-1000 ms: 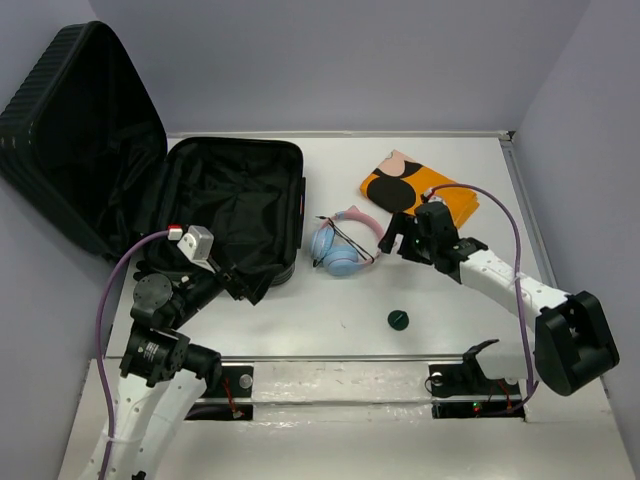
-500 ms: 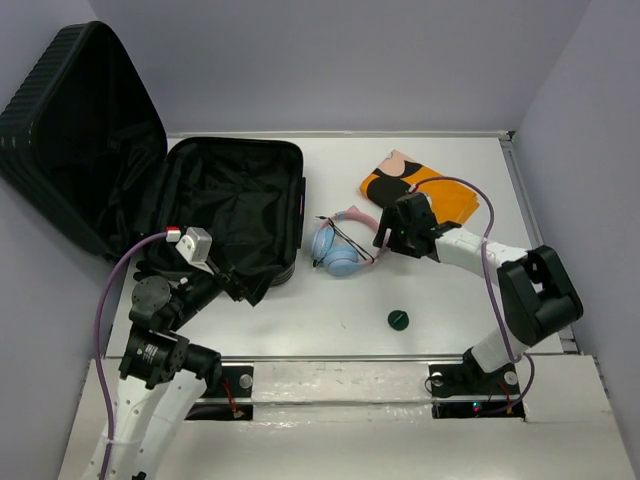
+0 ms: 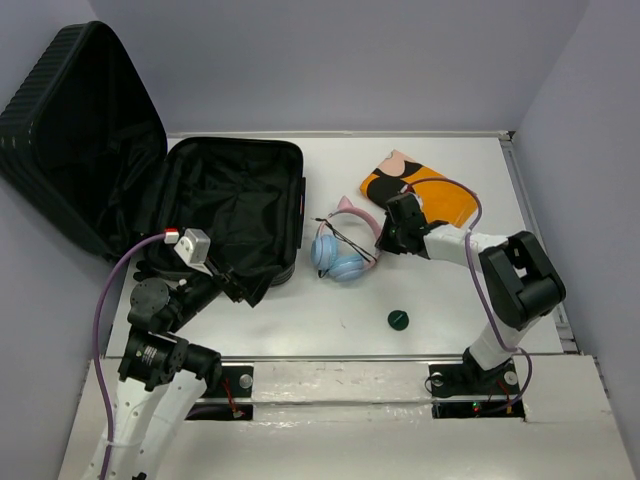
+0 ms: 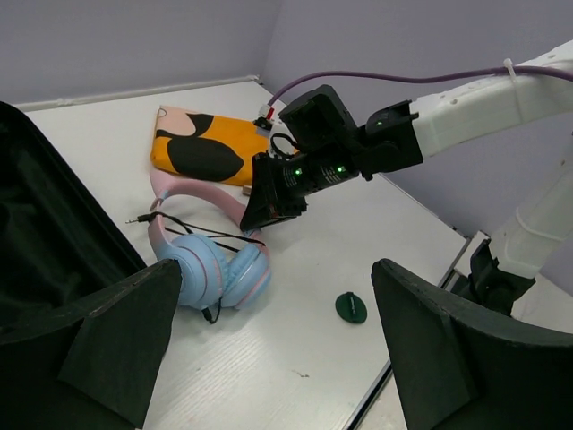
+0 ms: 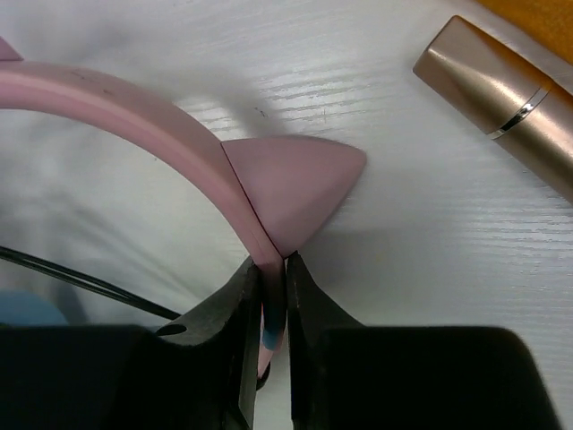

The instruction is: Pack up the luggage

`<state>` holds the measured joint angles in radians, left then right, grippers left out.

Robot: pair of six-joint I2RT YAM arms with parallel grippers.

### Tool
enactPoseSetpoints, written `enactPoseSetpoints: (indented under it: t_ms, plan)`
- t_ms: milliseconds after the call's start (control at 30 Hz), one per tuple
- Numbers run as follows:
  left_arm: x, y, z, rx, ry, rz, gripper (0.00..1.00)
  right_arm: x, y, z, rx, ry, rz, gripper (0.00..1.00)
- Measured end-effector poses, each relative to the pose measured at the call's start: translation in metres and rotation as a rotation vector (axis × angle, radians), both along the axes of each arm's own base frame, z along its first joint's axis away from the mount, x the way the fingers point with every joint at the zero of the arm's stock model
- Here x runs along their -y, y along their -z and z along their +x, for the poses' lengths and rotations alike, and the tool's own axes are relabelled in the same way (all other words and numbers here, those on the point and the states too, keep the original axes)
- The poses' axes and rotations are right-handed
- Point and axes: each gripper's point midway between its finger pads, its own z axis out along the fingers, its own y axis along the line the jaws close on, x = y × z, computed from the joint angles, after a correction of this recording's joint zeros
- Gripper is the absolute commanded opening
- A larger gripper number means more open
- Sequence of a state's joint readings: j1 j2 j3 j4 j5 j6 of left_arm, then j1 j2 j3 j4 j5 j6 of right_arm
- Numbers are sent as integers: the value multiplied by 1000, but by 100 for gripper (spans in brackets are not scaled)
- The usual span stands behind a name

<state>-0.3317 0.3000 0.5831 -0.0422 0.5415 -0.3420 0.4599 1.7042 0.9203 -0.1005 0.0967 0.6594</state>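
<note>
The suitcase's open base is to the left of my right gripper in the top view, so my right gripper will next lift the headphones' pink headband and carry it over that base to release it.
The luggage (image 3: 230, 200), a black ribbed suitcase, lies open at the left with its lid (image 3: 80, 130) leaning against the wall. Blue headphones (image 3: 340, 250) with a pink cat-ear headband (image 5: 134, 116) lie on the table just right of it. My right gripper (image 3: 385, 240) is shut on the headband's right end; the wrist view shows the band pinched between the jaws of that gripper (image 5: 272, 269), right below one ear. My left gripper (image 4: 276, 278) stands wide open with nothing in it, at the suitcase's near edge (image 3: 235, 285), facing the headphones (image 4: 210, 269).
An orange-and-black pouch (image 3: 415, 190) lies behind the right gripper, with a gold tube (image 5: 501, 90) beside it. A small dark green disc (image 3: 399, 320) sits on the table nearer the front. A black cable trails from the headphones.
My right gripper has moved left to the headband and shut on it. The headphones shifted slightly. The left arm has not moved.
</note>
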Motion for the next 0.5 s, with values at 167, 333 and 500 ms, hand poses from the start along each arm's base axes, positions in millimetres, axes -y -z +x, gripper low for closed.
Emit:
enactPoseSetpoints:
  t_ms: [167, 333, 500]
  plan:
    - [0, 0, 0, 1, -1, -1, 99, 6, -8, 0, 14, 28, -16, 7]
    - [-1, 0, 1, 1, -8, -2, 99, 14, -61, -2, 133, 41, -31, 7]
    - [-11, 0, 11, -13, -85, -13, 99, -14, -141, -1, 306, -27, 8, 7]
